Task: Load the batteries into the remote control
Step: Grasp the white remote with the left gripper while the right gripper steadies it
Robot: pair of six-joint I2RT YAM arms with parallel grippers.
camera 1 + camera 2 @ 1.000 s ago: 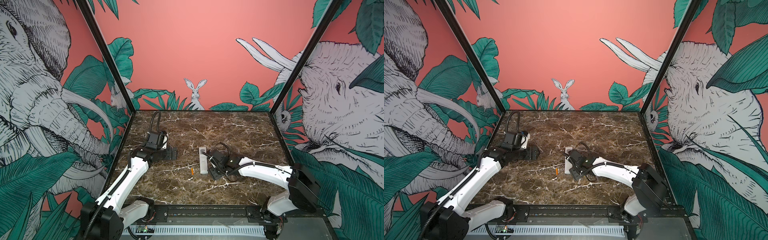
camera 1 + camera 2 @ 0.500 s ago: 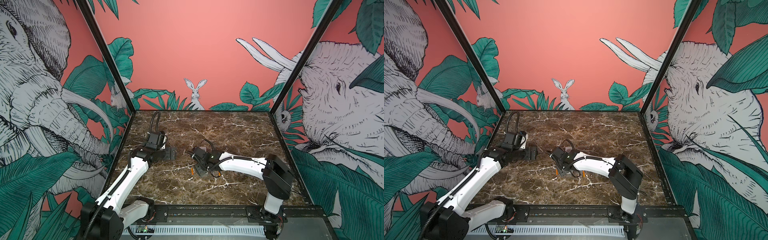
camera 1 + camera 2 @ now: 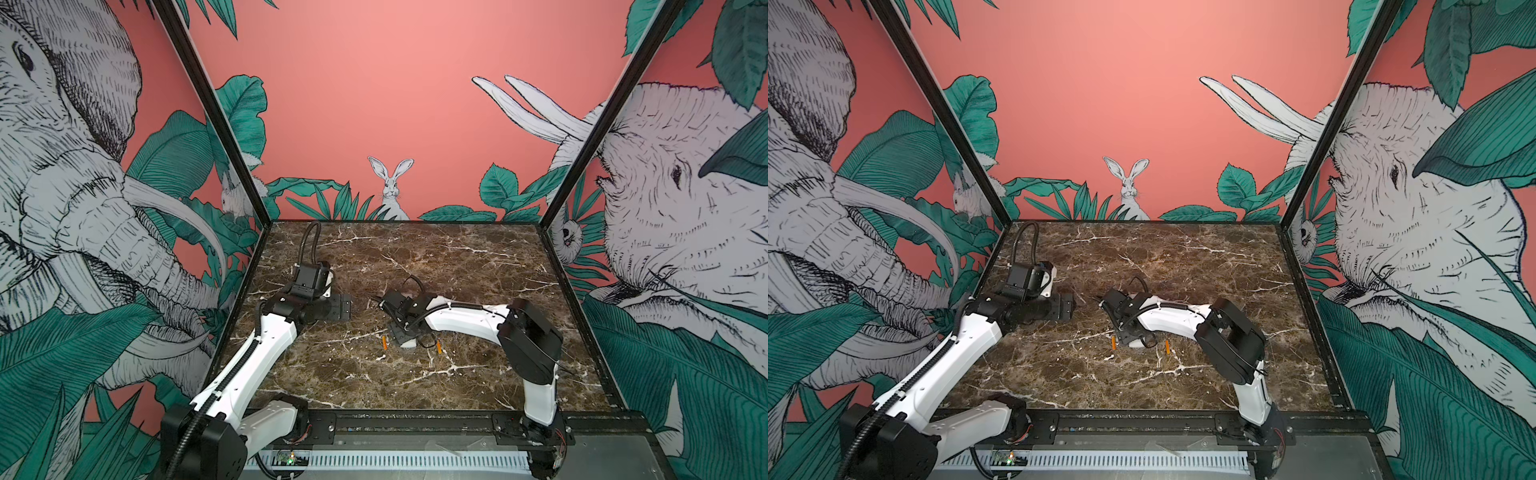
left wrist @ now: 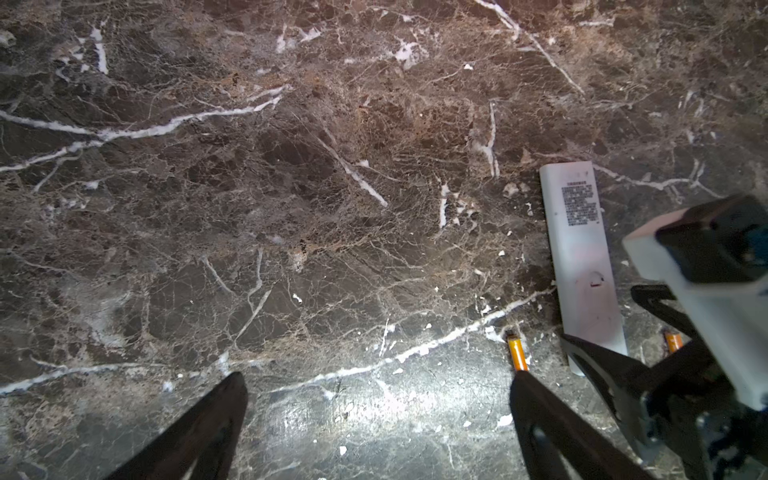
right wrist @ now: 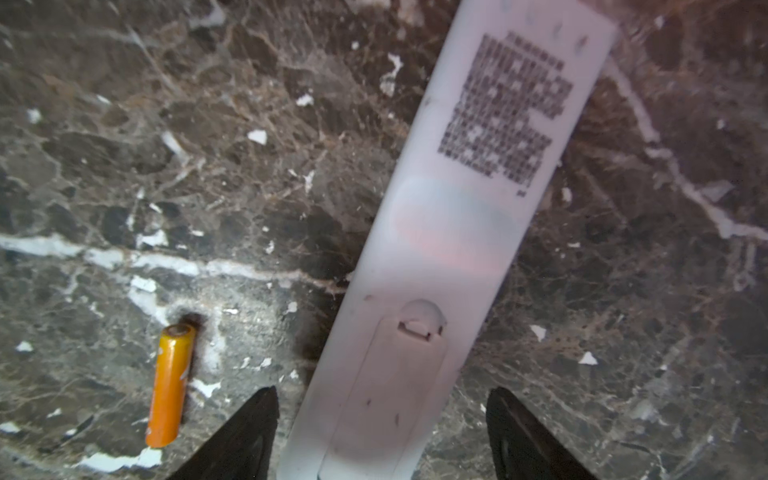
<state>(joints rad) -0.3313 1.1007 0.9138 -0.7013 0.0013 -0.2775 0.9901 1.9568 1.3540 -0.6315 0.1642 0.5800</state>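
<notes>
Next, my left gripper tilts up, comes across onto the remote's bare middle (image 4: 582, 249) beside the label and closes there, since my right gripper straddles the cover end.
The remote control (image 5: 457, 232) lies back up on the marble, showing its dark printed label and a closed battery cover. My right gripper (image 5: 383, 391) is open and straddles the cover end, with a gap on each side. In both top views this gripper (image 3: 401, 332) (image 3: 1127, 334) hides most of the remote; only its white end (image 3: 409, 343) shows. One orange battery (image 3: 384, 342) (image 5: 170, 386) lies left of the remote, another battery (image 3: 439, 346) (image 3: 1168, 347) right of it. My left gripper (image 3: 343, 307) (image 4: 378, 382) hovers open and empty to the left, and its view shows the remote (image 4: 582, 257) and a battery (image 4: 516, 353).
The brown marble floor (image 3: 415, 257) is boxed in by painted walls at the back and sides, with a black rail (image 3: 415, 419) along the front. The right arm's elbow (image 3: 528, 332) juts over the right half of the floor.
The right arm swung left, bringing its gripper from beside the remote to over its end, and its jaws spread wider. The second battery came into sight. The left arm stayed still.
</notes>
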